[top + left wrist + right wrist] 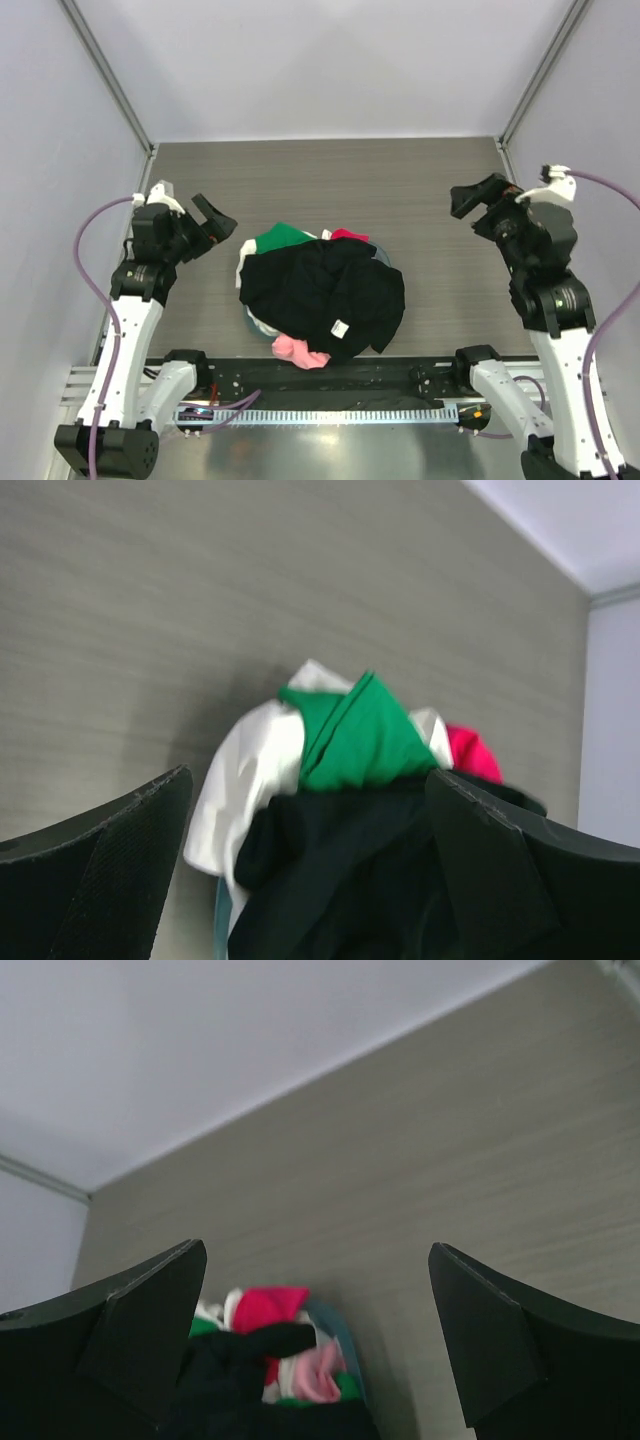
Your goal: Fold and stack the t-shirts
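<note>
The black shirt's middle lies atop the heap, below my right gripper and to its left in the top view. The gripper swings over and descends onto it next.
A heap of t-shirts lies at the table's middle near the front. The large black shirt (325,295) with a white tag (339,327) covers most of it. Green (283,238), white (243,262), red (348,235) and pink (299,351) cloth stick out at the edges. My left gripper (220,222) is open and empty, raised to the left of the heap; its view shows the green shirt (358,735), white cloth (245,780) and black shirt (360,880). My right gripper (468,200) is open and empty, raised well right of the heap; its view shows red cloth (262,1308).
The heap sits in a bluish basket, its rim (340,1335) showing at the right side. The grey table (420,190) is walled by white panels at the back and sides. A black rail (330,385) runs along the near edge between the arm bases.
</note>
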Motion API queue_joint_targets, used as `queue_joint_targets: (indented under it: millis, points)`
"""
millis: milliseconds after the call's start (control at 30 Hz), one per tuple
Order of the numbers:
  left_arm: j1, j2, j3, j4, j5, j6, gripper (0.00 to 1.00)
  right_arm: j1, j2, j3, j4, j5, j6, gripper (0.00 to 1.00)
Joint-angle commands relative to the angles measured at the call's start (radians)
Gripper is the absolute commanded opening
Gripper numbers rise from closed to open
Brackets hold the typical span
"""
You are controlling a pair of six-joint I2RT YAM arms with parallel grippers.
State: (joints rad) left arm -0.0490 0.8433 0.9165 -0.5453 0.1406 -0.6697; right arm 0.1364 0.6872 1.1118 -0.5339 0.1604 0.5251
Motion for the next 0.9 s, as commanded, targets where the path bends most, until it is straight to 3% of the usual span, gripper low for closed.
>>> queue_joint_targets:
  millis: [0, 133, 367, 433, 467, 500, 600, 700, 867]
  points:
    - [0.006, 0.020, 0.001, -0.120, 0.120, 0.021, 1.00, 0.003, 0.051, 0.111, -0.253, -0.148, -0.005, 1.00]
    - [0.005, 0.021, -0.027, -0.108, 0.220, 0.021, 1.00, 0.003, 0.034, 0.105, -0.299, -0.286, 0.058, 1.00]
    - [0.005, 0.003, 0.001, -0.252, 0.021, 0.050, 1.00, 0.054, 0.112, 0.046, -0.317, -0.308, 0.076, 1.00]
    - [0.000, 0.019, 0.016, -0.303, -0.066, 0.055, 1.00, 0.193, 0.225, 0.078, -0.349, -0.192, 0.072, 0.99]
    - [0.000, 0.019, 0.018, -0.312, -0.093, 0.055, 1.00, 0.266, 0.274, 0.132, -0.359, -0.030, 0.081, 1.00]
    - [-0.002, 0.011, 0.013, -0.308, -0.099, 0.055, 1.00, 0.463, 0.352, 0.170, -0.370, 0.070, 0.096, 1.00]
    - [-0.006, -0.024, 0.010, -0.304, -0.107, 0.039, 1.00, 0.838, 0.545, 0.369, -0.484, 0.401, 0.205, 1.00]
    - [-0.008, -0.062, 0.001, -0.314, -0.125, 0.039, 1.00, 1.048, 0.691, 0.526, -0.648, 0.514, 0.328, 1.00]
    - [-0.008, -0.098, -0.013, -0.327, -0.104, 0.035, 1.00, 1.164, 0.771, 0.485, -0.630, 0.521, 0.461, 1.00]
